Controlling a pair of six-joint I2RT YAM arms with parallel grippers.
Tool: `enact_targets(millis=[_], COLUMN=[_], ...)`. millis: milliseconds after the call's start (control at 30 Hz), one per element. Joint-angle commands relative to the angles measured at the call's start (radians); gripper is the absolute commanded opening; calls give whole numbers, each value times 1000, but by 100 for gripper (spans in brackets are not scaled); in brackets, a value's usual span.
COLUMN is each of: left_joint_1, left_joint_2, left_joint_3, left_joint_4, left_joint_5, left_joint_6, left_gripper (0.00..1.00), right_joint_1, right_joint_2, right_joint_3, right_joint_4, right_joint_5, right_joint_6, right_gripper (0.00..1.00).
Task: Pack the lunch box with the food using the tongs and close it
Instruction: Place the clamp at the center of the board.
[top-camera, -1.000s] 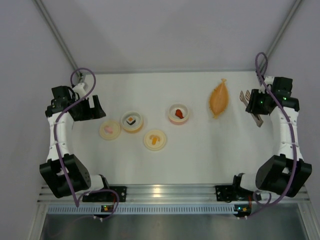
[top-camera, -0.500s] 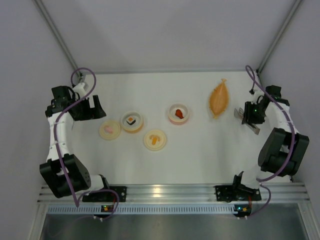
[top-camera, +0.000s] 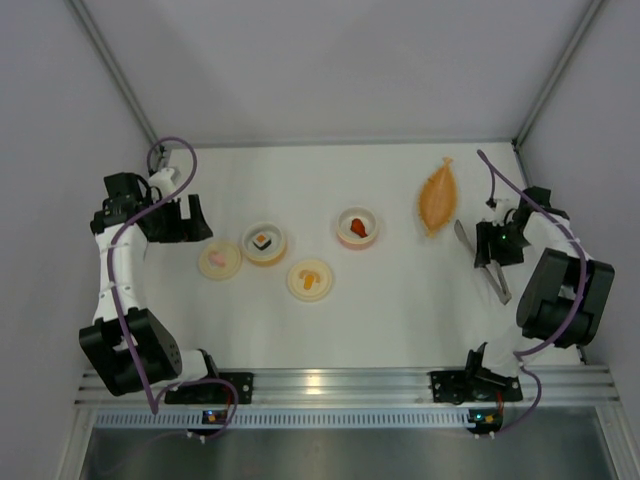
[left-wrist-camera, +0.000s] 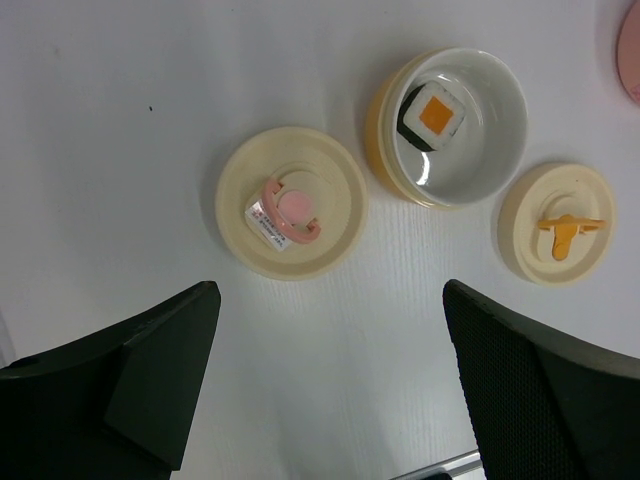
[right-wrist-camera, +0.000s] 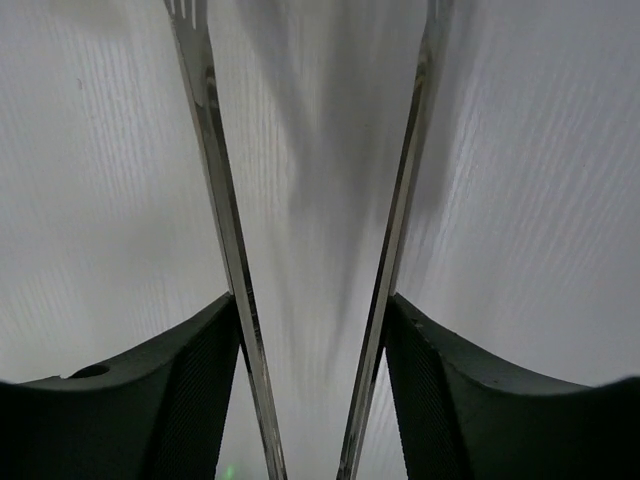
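Observation:
The left gripper comes down next, turning as it goes, onto the pink handle of the cream lid (top-camera: 217, 259) (left-wrist-camera: 278, 226), because that handle lies slanted to my open fingers.
My right gripper (top-camera: 491, 247) is at the right side of the table, shut on the slim silver tongs (top-camera: 501, 289). In the right wrist view the two tong arms (right-wrist-camera: 222, 200) run forward, spread apart, each pressed against the inside of a black finger (right-wrist-camera: 180, 385). A white sushi roll (top-camera: 262, 240) with an orange centre lies in a yellow bowl (left-wrist-camera: 385, 120). A small red piece (top-camera: 356, 225) sits in a pink bowl (top-camera: 371, 237). My left gripper (left-wrist-camera: 330, 290) hangs open above the table, just behind and left of a cream lid (left-wrist-camera: 291, 203). Which thing is the lunch box I cannot tell.
An orange leaf-shaped dish (top-camera: 438, 197) lies at the back right, just left of the tongs. A second cream lid (top-camera: 309, 279) with an orange handle lies near the middle. Grey walls enclose the table on three sides.
The right arm swung in from the right wall toward the near left, bringing the tongs lower over the table. Its fingers eased apart and the tong arms spread. The left arm stayed put.

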Motion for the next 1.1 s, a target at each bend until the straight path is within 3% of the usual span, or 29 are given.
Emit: enact_targets(millis=[0,367,500,767,933,1067], left_joint_1=[5,5,5,5,4,5], left_joint_2=[-8,-64,-74,-106,-109,-28], left_joint_3=[38,-66,-86,-83,-73,-9], left_joint_4=[-44,-117,-154,-229,-274,-258], left_joint_5=[34,-32,-32,-59,-55,-113], left_joint_6=[72,213,251,284,330,196], left_gripper=[98,98,98,98,98,98], right_joint_1=[1,1,1,-1,1,-1], right_joint_2=[3,60,55,5,-53,-115], right_joint_3=[-24,-80,-87,-59,-2,70], right_joint_4=[16,70,81,41,-24,-88], right_joint_5=[4,35,38,12,-37,-85], right_joint_6=[-46,-63,-81,-68,-57,-16], right_gripper=[57,66,87,99,99,99])
